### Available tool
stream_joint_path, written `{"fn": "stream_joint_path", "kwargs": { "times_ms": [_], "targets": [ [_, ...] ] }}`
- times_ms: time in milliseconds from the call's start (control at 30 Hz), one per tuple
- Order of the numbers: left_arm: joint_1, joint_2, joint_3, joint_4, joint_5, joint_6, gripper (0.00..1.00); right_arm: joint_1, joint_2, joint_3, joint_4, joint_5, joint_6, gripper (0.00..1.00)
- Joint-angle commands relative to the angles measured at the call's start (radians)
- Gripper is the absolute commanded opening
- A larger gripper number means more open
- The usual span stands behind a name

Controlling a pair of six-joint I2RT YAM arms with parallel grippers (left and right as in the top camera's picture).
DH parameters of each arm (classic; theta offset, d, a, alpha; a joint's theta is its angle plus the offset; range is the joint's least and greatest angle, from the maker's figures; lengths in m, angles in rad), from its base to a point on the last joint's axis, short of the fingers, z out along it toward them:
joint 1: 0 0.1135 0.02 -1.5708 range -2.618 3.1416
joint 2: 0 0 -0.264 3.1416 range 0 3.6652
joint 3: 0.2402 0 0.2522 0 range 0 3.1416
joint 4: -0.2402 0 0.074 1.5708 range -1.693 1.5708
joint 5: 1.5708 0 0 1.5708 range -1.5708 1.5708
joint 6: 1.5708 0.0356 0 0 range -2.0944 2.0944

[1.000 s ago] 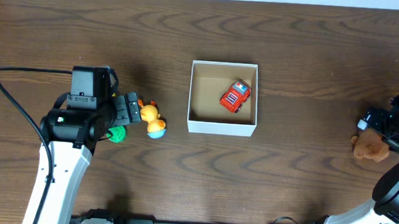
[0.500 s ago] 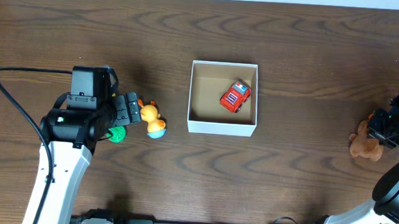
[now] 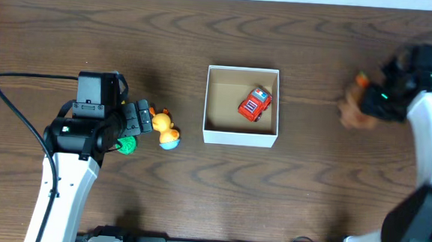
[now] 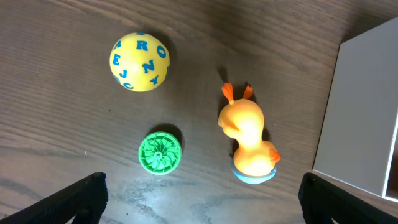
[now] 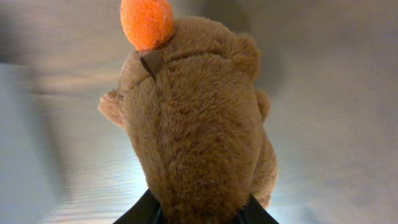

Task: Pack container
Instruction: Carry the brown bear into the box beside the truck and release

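Note:
I will move my right gripper left in the overhead view, past the red toy car, then down into the container's duck side (image 3: 224,103), where the container's bottom is empty.
The container (image 3: 239,139), a square white-walled box with a tan inside, stands mid-table and holds a red toy car (image 3: 254,105). To its right my right gripper (image 3: 369,100) is shut on a brown plush toy (image 3: 350,110), blurred by motion. In the right wrist view the plush (image 5: 199,124) fills the frame between the jaws of the right gripper (image 5: 199,214), its orange tip (image 5: 147,22) pointing away. Left of the container my left gripper (image 3: 142,120) stands open above the table. It is seen wide apart as the left gripper (image 4: 199,205), with nothing between its fingers.
An orange duck on a blue base (image 4: 249,140) lies beside the container's white wall (image 4: 360,112). A green ribbed disc (image 4: 160,152) and a yellow ball with blue letters (image 4: 139,61) lie further left. The duck (image 3: 165,128) and disc (image 3: 127,144) show by the left arm.
My right gripper has shut on the brown plush toy and carried it up off the table's right edge, leftwards towards the container. The left arm has not moved.

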Motion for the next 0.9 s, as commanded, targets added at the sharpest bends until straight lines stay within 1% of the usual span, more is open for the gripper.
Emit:
{"fn": "stream_joint_path", "kwargs": {
  "times_ms": [0, 167, 367, 433, 600, 800, 867],
  "targets": [
    [0.004, 0.003, 0.02, 0.0, -0.001, -0.01, 0.98, 0.175, -0.123, 0.032, 0.046, -0.042, 0.088, 0.01],
    [0.004, 0.003, 0.02, 0.0, -0.001, -0.01, 0.98, 0.446, -0.161, 0.032, 0.142, 0.018, 0.253, 0.01],
    [0.004, 0.003, 0.02, -0.001, -0.001, -0.01, 0.98, 0.677, -0.101, 0.032, 0.219, 0.145, 0.454, 0.01],
    [0.004, 0.003, 0.02, -0.003, -0.001, -0.01, 0.98, 0.723, -0.072, 0.032, 0.238, 0.174, 0.513, 0.02],
    [0.004, 0.003, 0.02, -0.004, -0.001, -0.01, 0.98, 0.797, 0.03, 0.032, 0.333, 0.177, 0.57, 0.01],
    [0.004, 0.003, 0.02, -0.008, -0.001, -0.01, 0.98, 0.818, 0.157, 0.032, 0.351, 0.178, 0.654, 0.01],
    [0.004, 0.003, 0.02, -0.009, -0.001, -0.01, 0.98, 0.816, 0.199, 0.032, 0.349, 0.178, 0.66, 0.01]
  ]
}}
